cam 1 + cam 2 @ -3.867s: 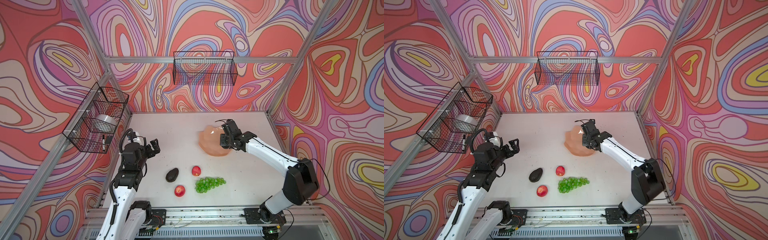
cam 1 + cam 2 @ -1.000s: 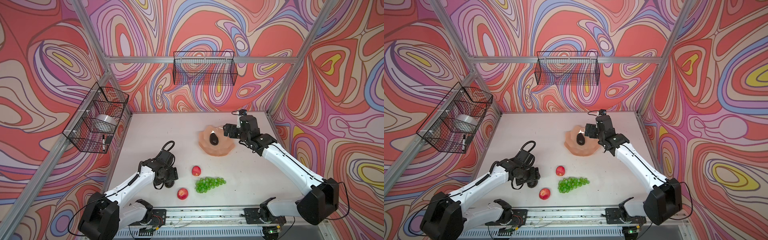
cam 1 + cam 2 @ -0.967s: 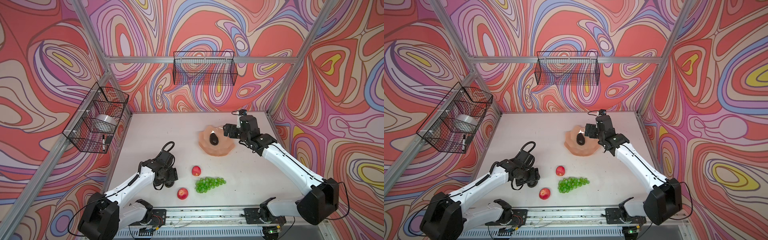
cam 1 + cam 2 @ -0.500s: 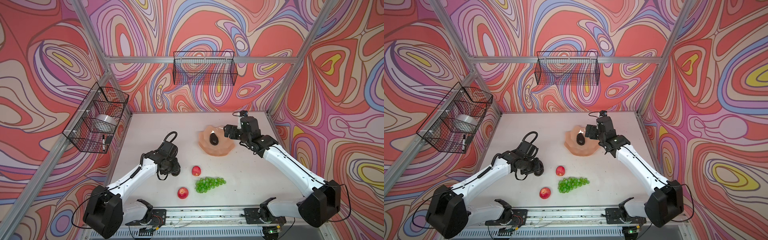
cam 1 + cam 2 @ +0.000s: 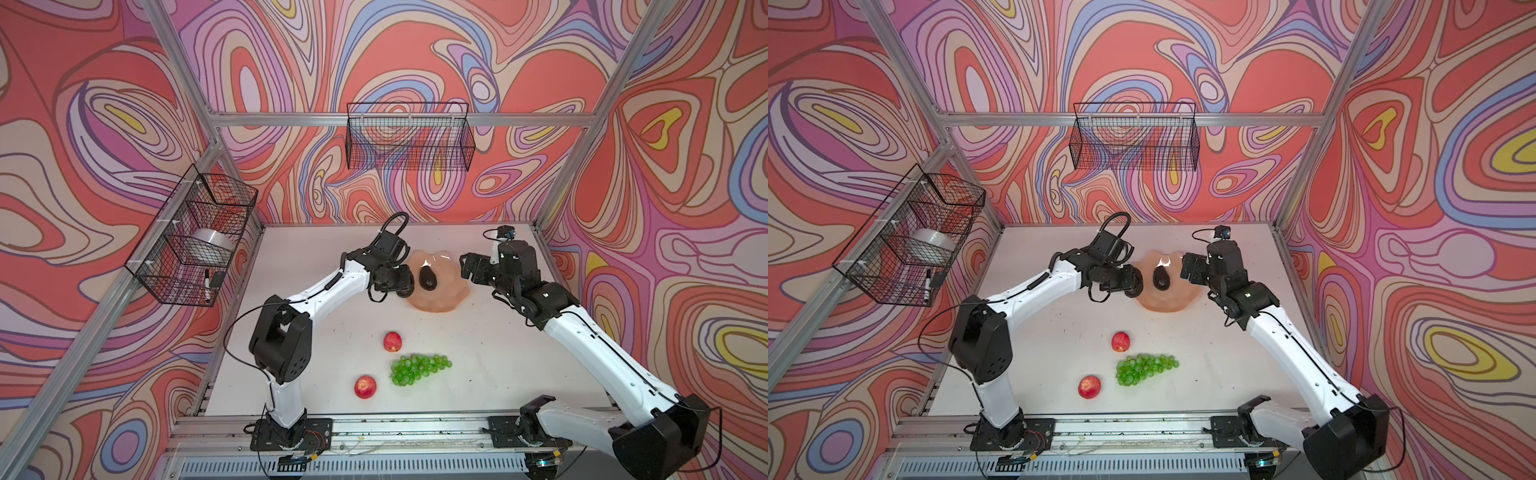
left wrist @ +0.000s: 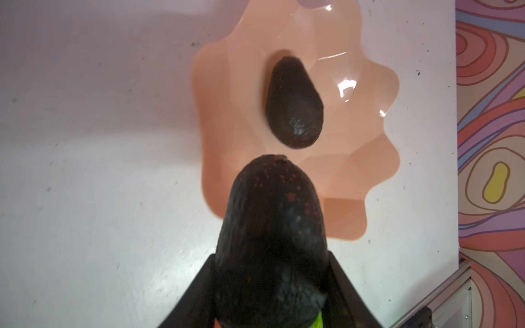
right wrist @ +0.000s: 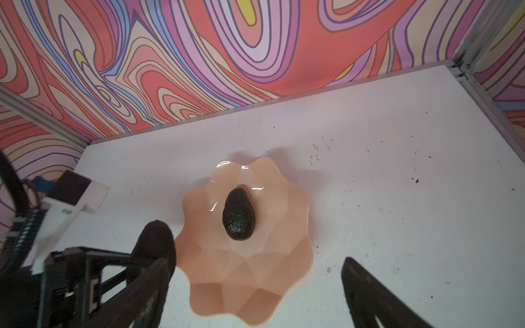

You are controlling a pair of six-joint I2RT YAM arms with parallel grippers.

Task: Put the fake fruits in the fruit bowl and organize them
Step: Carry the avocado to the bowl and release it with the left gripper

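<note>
Next, my left gripper carries the second avocado across, lowers and releases it. Past the bowl's rim, open bowl bottom (image 5: 421, 296) beside the lying avocado is free to take it.
The peach fruit bowl (image 5: 451, 291) (image 5: 1177, 299) (image 6: 233, 113) (image 7: 284, 227) sits at the back middle of the table with one dark avocado (image 5: 428, 277) (image 5: 1160, 277) (image 6: 294, 105) (image 7: 238, 215) lying in it. My left gripper (image 5: 405, 282) (image 5: 1133, 282) (image 6: 271, 257) is shut on a second avocado (image 6: 272, 227) (image 7: 154, 241), held at the bowl's left rim. My right gripper (image 5: 471, 270) (image 5: 1190, 268) (image 7: 252, 267) hovers open just right of the bowl, holding nothing. Two red apples (image 5: 392, 341) (image 5: 365, 387) and green grapes (image 5: 417, 368) (image 5: 1144, 368) lie on the front of the table.
A black wire basket (image 5: 409, 141) hangs on the back wall. Another wire basket (image 5: 195, 237) on the left wall holds a tape roll and a marker. Aluminium frame posts stand at the table's corners.
My left gripper closed on the avocado at the table's front, lifted it and carried it back and right to the bowl's rim. The right arm has risen and opened its gripper.
</note>
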